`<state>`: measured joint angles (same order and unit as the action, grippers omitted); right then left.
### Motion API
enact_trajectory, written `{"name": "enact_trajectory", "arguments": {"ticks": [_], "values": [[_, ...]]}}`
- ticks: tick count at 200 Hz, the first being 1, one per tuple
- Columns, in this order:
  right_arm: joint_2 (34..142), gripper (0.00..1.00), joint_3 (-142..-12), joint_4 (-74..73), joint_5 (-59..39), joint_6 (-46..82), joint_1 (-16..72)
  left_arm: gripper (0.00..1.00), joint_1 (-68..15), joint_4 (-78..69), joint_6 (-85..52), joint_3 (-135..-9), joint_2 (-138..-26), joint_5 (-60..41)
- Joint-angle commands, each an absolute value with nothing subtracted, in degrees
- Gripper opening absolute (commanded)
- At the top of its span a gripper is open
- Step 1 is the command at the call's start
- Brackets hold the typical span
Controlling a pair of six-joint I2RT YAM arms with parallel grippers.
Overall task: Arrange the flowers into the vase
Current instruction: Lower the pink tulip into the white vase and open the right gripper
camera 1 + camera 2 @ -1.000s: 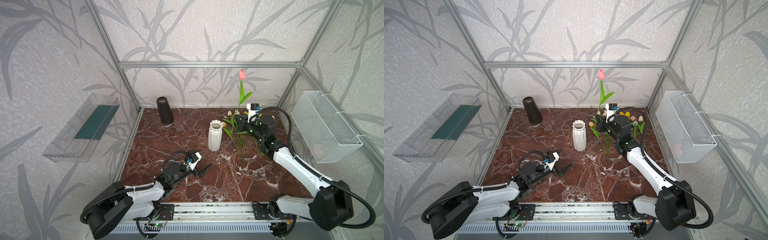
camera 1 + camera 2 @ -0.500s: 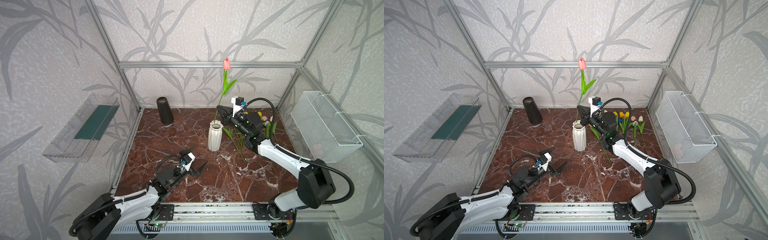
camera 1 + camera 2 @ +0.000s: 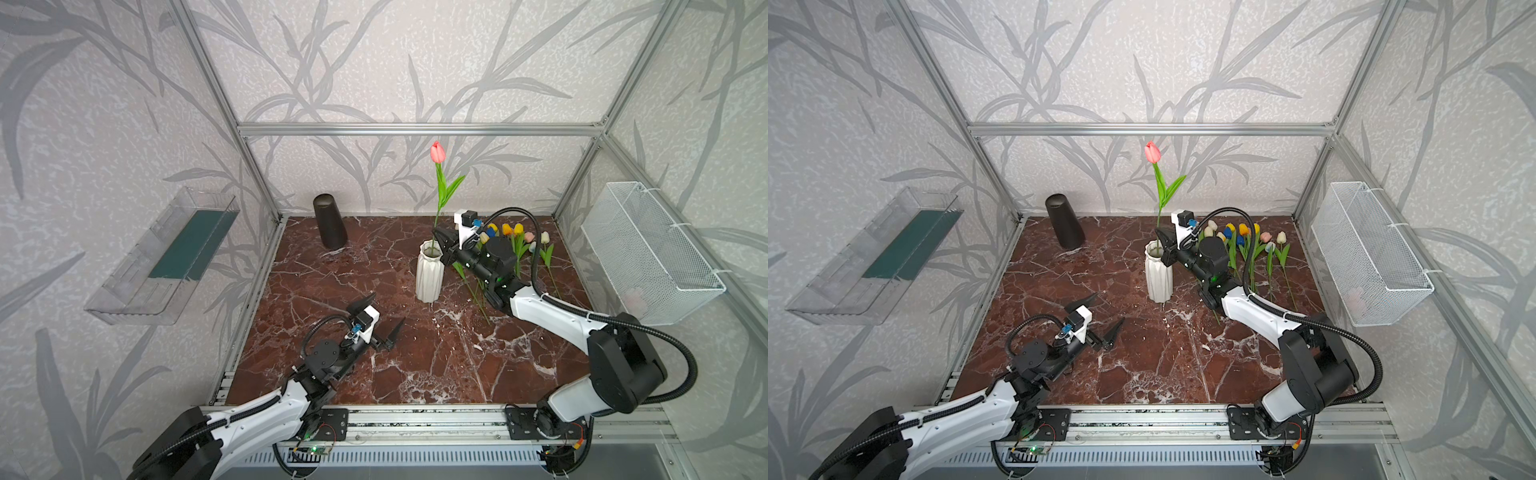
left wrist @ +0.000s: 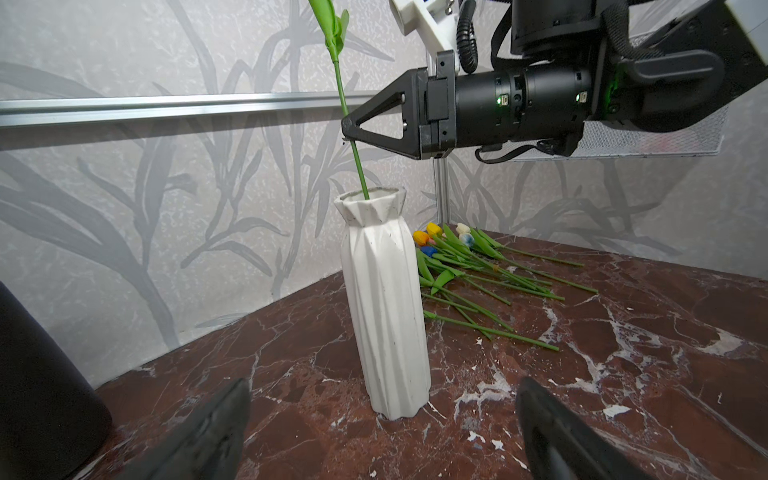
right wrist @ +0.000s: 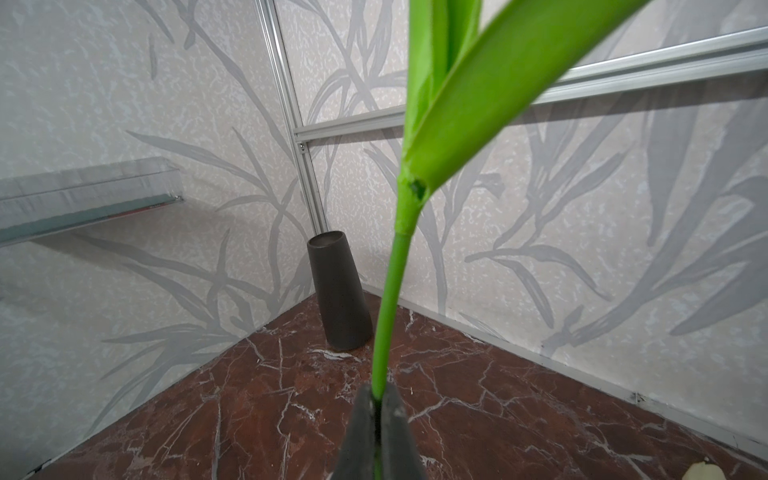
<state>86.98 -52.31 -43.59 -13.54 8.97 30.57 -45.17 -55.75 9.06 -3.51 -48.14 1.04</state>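
My right gripper will move down toward the vase's opening (image 3: 430,249) next and release the tulip there, because the lower end of its green stem is already inside the vase's rim.
A white ribbed vase (image 3: 430,274) (image 3: 1158,272) (image 4: 384,307) stands upright mid-table. My right gripper (image 3: 437,237) (image 3: 1160,241) (image 4: 345,126) (image 5: 377,403) hovers just above its rim, shut on the green stem of a pink tulip (image 3: 437,151) (image 3: 1152,152). The stem's lower end dips into the vase mouth, and the tulip stands nearly upright. The other flowers (image 3: 515,241) (image 3: 1246,237) (image 4: 465,257) lie in a pile on the table behind the right arm. My left gripper (image 3: 387,307) (image 3: 1108,307) (image 4: 384,382) stands open and empty, low in front of the vase.
A dark cone-shaped vase (image 3: 329,222) (image 3: 1064,222) (image 5: 338,291) stands in the back left corner. A white wire basket (image 3: 648,249) hangs on the right wall. On the left wall hangs a clear tray (image 3: 166,257). The table is brown marble.
My right gripper carried the pink tulip left from the pile to above the vase, then lowered the stem into its mouth. The left jaws opened slightly wider.
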Motion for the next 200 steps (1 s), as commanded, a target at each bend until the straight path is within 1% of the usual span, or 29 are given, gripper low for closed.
{"name": "enact_trajectory", "arguments": {"ticks": [1, 23, 40, 57, 86, 111, 134, 146, 164, 184, 200], "values": [[84.25, 0.0, -49.97, -46.74, -14.64, 4.43, 31.12, 0.99, -45.35, -57.6, 10.22, -3.82, -49.29, 0.05], [83.3, 0.0, -48.53, -45.02, -14.91, 4.14, 31.16, 0.99, -45.38, -55.58, 10.4, -4.61, -49.43, -0.44], [82.49, 0.06, -47.84, -43.08, -15.07, 2.65, 31.38, 0.99, -45.43, -56.13, 10.83, -4.54, -50.04, -0.15], [81.73, 0.14, -47.06, -40.63, -14.87, 1.61, 31.52, 0.99, -45.37, -56.35, 10.56, -4.45, -50.01, -0.67], [79.1, 0.17, -46.51, -37.39, -14.39, -0.5, 32.19, 0.99, -45.37, -55.97, 11.16, -4.96, -51.5, -0.27], [77.72, 0.24, -46.21, -35.38, -13.44, -1.5, 32.26, 0.99, -45.38, -57.16, 10.64, -4.9, -52.03, -1.12], [75.51, 0.26, -45.98, -33.23, -12.49, -1.45, 32.26, 0.99, -45.37, -55.98, 11.02, -5.58, -52.61, -1.39], [73.95, 0.31, -45.73, -32.41, -12.1, -1.68, 32.32, 0.99, -45.37, -56.2, 11.16, -5.62, -52.76, -2.02], [70.94, 0.36, -45.58, -30.75, -10.13, -1.27, 32.26, 0.99, -45.37, -54.84, 10.88, -5.92, -51.88, -3.71], [67.59, 0.42, -47.6, -23.45, -5.69, 0.52, 31.85, 0.99, -45.44, -54.0, 11.55, -6.53, -51.4, -4.34], [67.13, 0.42, -50.85, -14.4, -3.78, 4.32, 29.48, 0.99, -45.41, -49.46, 11.8, -8.35, -50.16, -5.77]]}}
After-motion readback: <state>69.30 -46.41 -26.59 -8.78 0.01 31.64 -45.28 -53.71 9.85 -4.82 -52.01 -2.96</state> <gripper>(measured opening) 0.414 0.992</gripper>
